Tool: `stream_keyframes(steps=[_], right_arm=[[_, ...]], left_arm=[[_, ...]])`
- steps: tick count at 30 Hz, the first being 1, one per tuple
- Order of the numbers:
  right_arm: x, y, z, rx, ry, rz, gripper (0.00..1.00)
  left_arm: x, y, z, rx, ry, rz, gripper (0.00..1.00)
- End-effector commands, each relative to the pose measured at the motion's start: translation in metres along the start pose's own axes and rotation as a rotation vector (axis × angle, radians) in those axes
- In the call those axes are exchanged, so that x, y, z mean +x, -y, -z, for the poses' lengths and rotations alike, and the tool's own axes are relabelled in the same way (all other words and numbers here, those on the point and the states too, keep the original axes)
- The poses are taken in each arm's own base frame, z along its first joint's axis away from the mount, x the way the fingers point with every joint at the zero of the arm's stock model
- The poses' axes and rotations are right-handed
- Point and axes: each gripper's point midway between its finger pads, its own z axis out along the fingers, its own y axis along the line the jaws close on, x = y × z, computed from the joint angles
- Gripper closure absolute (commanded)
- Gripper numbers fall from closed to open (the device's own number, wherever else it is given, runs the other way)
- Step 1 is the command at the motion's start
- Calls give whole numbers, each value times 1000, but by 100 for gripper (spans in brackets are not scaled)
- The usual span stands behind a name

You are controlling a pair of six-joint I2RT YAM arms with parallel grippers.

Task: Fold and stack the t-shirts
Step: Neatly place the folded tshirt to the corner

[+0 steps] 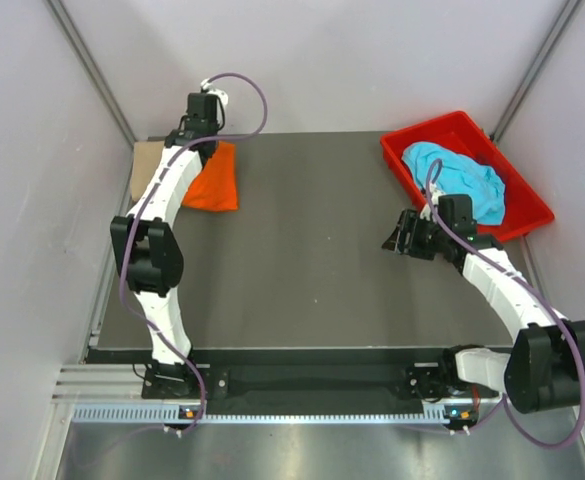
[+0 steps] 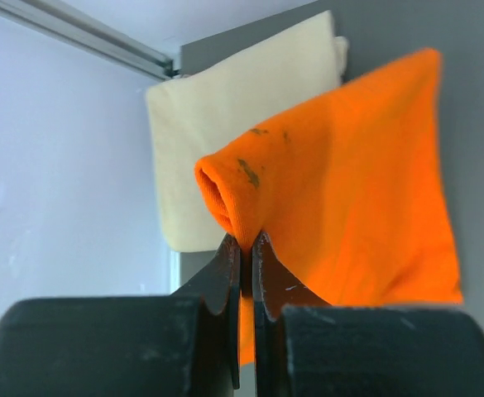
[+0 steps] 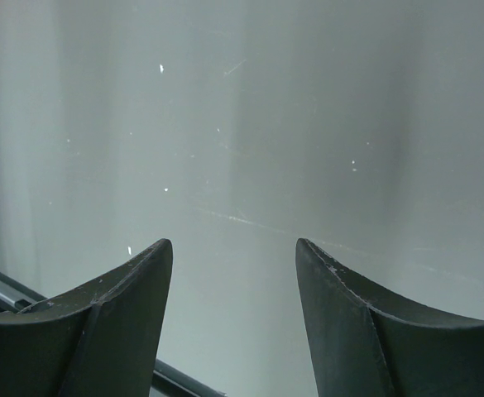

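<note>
My left gripper moves to its left in the top view next, lowers and releases the orange fold, because the tan t-shirt [image 1: 148, 160] [image 2: 225, 124] lies uncovered below it that way.
A bright orange t-shirt [image 1: 215, 180] hangs bunched from my left gripper at the table's far left, partly over a tan t-shirt [image 1: 148, 160] in the corner. My left gripper [image 2: 246, 244] is shut on a bunched fold of the orange t-shirt [image 2: 366, 190], lifting it, with the tan t-shirt [image 2: 225, 124] flat behind it. From above, the left gripper [image 1: 204, 140] sits over that corner, its tips hidden. A turquoise t-shirt [image 1: 457, 178] lies crumpled in the red bin [image 1: 404, 170]. My right gripper [image 3: 234, 248] is open with nothing in it, and the right gripper [image 1: 394, 240] hovers over the table just in front of the bin.
The red bin stands at the far right corner against the right wall. Pale walls [image 1: 322, 60] close in the dark table [image 1: 312, 260] on three sides. The left wall [image 2: 59, 207] stands close beside the tan t-shirt.
</note>
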Motion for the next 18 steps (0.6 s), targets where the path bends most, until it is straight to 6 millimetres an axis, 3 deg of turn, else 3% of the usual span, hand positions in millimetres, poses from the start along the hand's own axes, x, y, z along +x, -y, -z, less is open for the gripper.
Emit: stream_keyframes(steps=[1,9,13,14,18], right_arm=[[-33,-7,6,-3,68,44,38],[-39,-8,11,7,89,52,38],[-37,-3,8,28,86,46,38],[-37,-1,7,33,86,45,38],[-34,2,4,44,77,42,38]], left_arm=[[-37,-56,22,-76,117,10,100],[-56,-107,3,-138,246,119,100],[-67,-104,-6,-107,308,154,100],[-62,-116,-14,-125,305,165,100],[-61,-127,-25,-149,307,221,100]])
